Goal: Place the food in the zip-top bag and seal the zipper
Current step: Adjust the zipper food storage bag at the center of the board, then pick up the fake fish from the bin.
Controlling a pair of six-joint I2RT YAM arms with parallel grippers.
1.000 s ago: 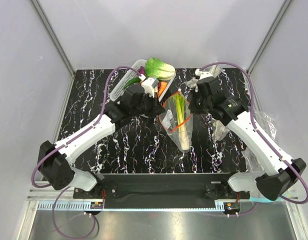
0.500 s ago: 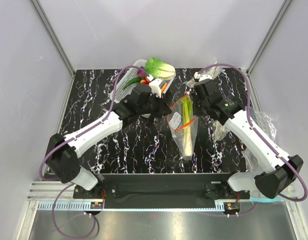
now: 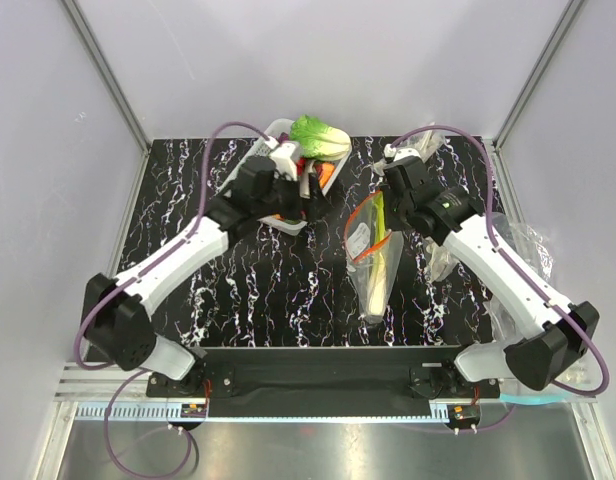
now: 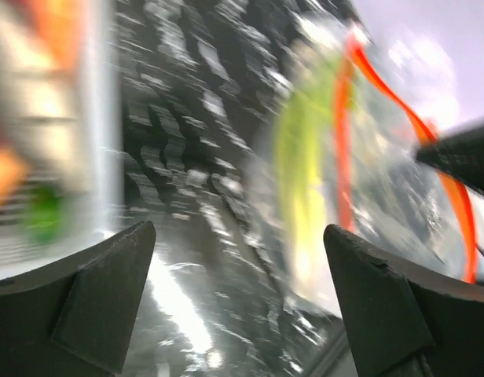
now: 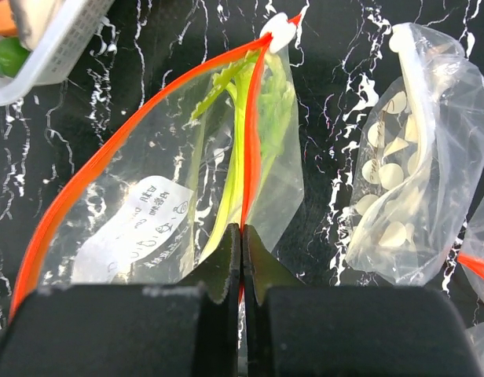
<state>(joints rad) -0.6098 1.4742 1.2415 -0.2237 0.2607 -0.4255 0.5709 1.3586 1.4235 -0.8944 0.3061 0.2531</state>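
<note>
My left gripper has its fingers open and will next bring them across the basket's rim and down, because the grey fish's body (image 3: 306, 182) (image 4: 57, 137) lies below, to the left in the wrist view.
The zip-top bag (image 3: 373, 262) hangs from my right gripper over the middle of the table with its mouth toward the back. The leek (image 3: 377, 232) is inside it, green leaves near the mouth. My right gripper (image 5: 241, 232) is shut on the right side of the red-orange zipper (image 5: 251, 149), and the mouth gapes as a loop. The white label (image 5: 138, 217) and the leek (image 5: 240, 118) show through the plastic. My left gripper (image 3: 311, 190) stands open and empty by the basket's right edge, apart from the bag. Its wrist view is blurred, with the bag (image 4: 360, 181) to the right of the gripper (image 4: 238, 263).
A white basket (image 3: 250, 168) at the back left holds small red and orange pieces, with a leafy cabbage (image 3: 320, 137) in its back end. A clear bag of pale round pieces (image 5: 399, 173) lies right of the zip-top bag. More wrinkly bags (image 3: 528, 250) sit at the right edge.
My left gripper opened, let go of the bag's mouth and pulled back left toward the basket. The right gripper stayed shut on the zipper, and the bag shifted slightly right.
</note>
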